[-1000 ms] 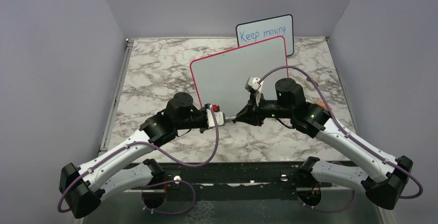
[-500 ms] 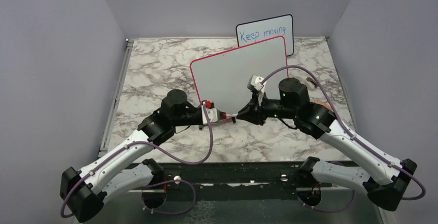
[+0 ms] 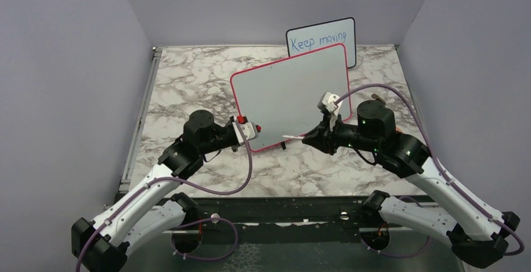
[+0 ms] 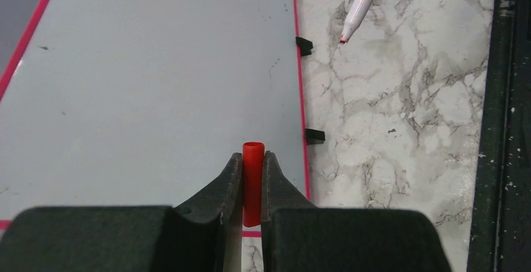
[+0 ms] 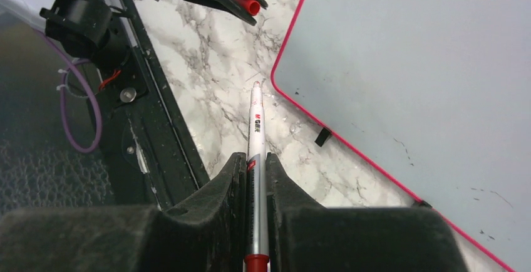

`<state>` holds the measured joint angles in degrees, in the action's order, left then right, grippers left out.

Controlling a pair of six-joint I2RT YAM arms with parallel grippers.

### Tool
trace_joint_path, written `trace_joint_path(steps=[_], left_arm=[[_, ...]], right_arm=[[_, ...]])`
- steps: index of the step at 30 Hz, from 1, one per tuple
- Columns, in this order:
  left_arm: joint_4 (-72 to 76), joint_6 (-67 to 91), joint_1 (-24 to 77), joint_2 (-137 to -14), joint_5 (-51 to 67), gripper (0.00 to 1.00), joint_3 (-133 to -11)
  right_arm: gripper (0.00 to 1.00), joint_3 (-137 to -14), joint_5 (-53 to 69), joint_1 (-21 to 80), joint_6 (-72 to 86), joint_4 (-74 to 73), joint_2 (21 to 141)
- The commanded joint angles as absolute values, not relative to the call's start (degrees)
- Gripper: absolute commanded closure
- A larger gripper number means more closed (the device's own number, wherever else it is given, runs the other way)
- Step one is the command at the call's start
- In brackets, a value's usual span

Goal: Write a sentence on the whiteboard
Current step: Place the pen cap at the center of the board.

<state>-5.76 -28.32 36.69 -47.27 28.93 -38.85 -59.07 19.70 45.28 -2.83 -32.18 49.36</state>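
Observation:
The marble beside the whiteboard is bare, so I will next turn my left gripper outward, away from the board, and lower it there to let go of the cap.
The whiteboard with the red-pink frame stands tilted on the marble table, its face bare. No sentence is in view on it. My left gripper is shut on a red marker cap in front of the board's lower left corner. My right gripper is shut on the barrel of a silver-white marker before the board's lower edge. The marker's uncapped red tip points left toward the cap over the table, well apart from it.
A smaller black-framed board with blue writing stands behind the whiteboard. Small black feet stick out under the whiteboard's lower edge. A black rail runs along the near table edge. Grey walls close in both sides and the back.
The two grippers, joined on the marker a second ago, have pulled apart. The left moved left with the red cap, the right moved right with the bare-tipped marker.

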Motion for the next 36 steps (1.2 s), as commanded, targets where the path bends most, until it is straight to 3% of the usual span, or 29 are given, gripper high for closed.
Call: trace_joint_path(steps=[1, 8, 17, 23, 36], left_arm=[[-3.6, -25.7, 35.7, -45.1, 22.3, 1.0, -38.4], [-1.7, -16.0, 35.0, -45.6, 7.2, 1.0, -41.0], [-9.5, -1.8, 34.2, -48.0, -17.5, 1.0, -45.1], [-14.8, 6.2, 29.4, -52.4, -20.2, 1.0, -46.2], [-16.2, 11.2, 16.0, -69.6, -9.3, 1.0, -48.1]], right_arm=[[0.99, -58.4, 13.8, 45.4, -1.9, -30.4, 46.4], [1.0, -55.1, 7.3, 45.4, -1.9, -26.9, 43.9], [1.0, -52.4, 1.5, 45.4, -1.8, -26.2, 40.7], [1.0, -51.2, 0.4, 45.4, -2.2, -27.1, 39.0], [1.0, -48.3, -5.9, 45.4, -2.8, -26.7, 34.6]])
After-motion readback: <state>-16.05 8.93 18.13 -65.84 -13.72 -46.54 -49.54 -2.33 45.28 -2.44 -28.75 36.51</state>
